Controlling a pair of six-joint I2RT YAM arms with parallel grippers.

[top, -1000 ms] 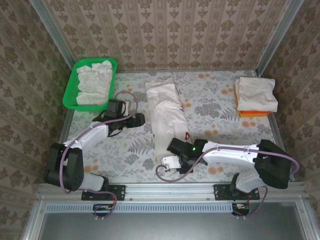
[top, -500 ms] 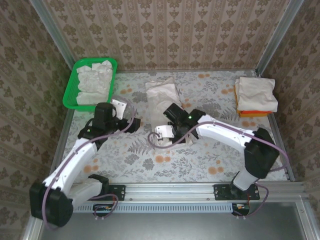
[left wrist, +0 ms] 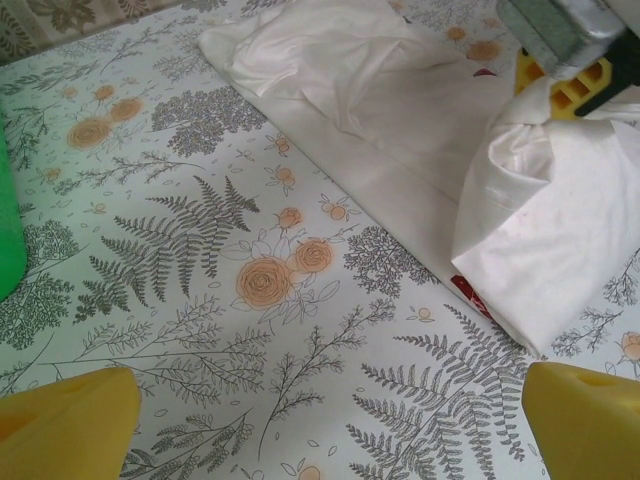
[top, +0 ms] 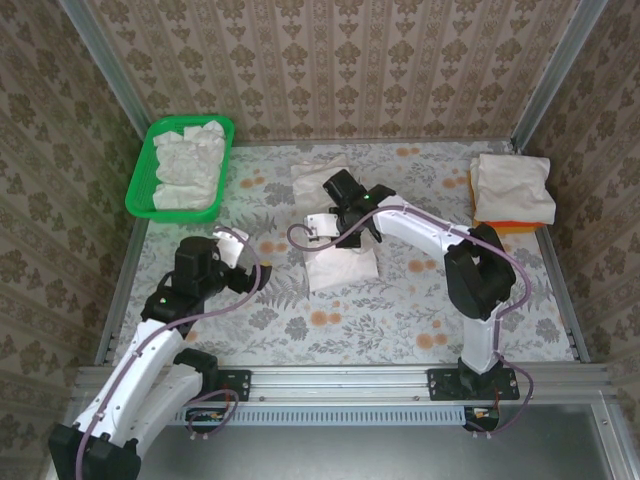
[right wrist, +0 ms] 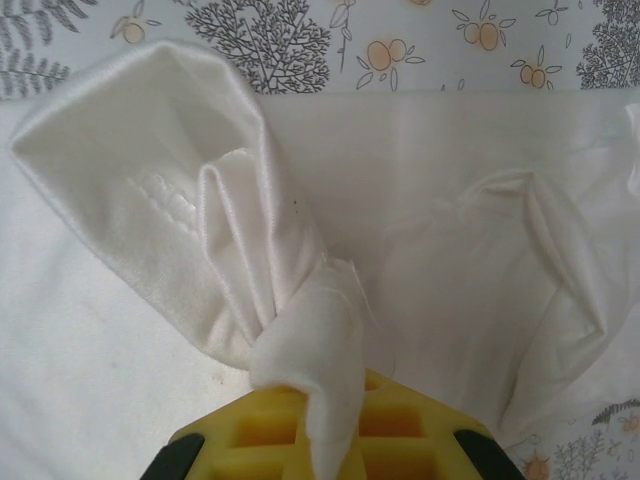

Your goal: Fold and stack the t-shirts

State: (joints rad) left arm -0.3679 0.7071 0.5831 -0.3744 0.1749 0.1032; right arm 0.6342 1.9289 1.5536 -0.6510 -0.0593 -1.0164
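Observation:
The bunched fold on the shirt's far part [top: 318, 194] [right wrist: 435, 280] lies below and outward of my right gripper, so I need to carry the gripper outward and down to let go of that cloth.
An off-white t-shirt [top: 338, 262] lies mid-table, its near part doubled back over the rest. My right gripper [top: 345, 222] hangs over it, shut on a bunched fold of the cloth [right wrist: 300, 340] that rises between its yellow pads [right wrist: 230, 435]. In the left wrist view the same shirt [left wrist: 400, 110] shows a bit of red print [left wrist: 465, 290] at its lower edge, and the right gripper [left wrist: 575, 75] holds the lifted fold up. My left gripper [top: 238, 258] is open to the shirt's left over bare tablecloth, its yellow fingertips [left wrist: 70, 420] wide apart and holding nothing.
A green mesh basket [top: 143, 170] with crumpled off-white shirts stands at the back left. At the back right a folded off-white shirt [top: 512, 185] rests on an orange one [top: 500, 228]. Metal rails edge the flowered tablecloth [top: 400, 310].
The right gripper has carried the shirt's near end away toward the far end, doubling the shirt over. The left arm has drawn back toward the near left, still open.

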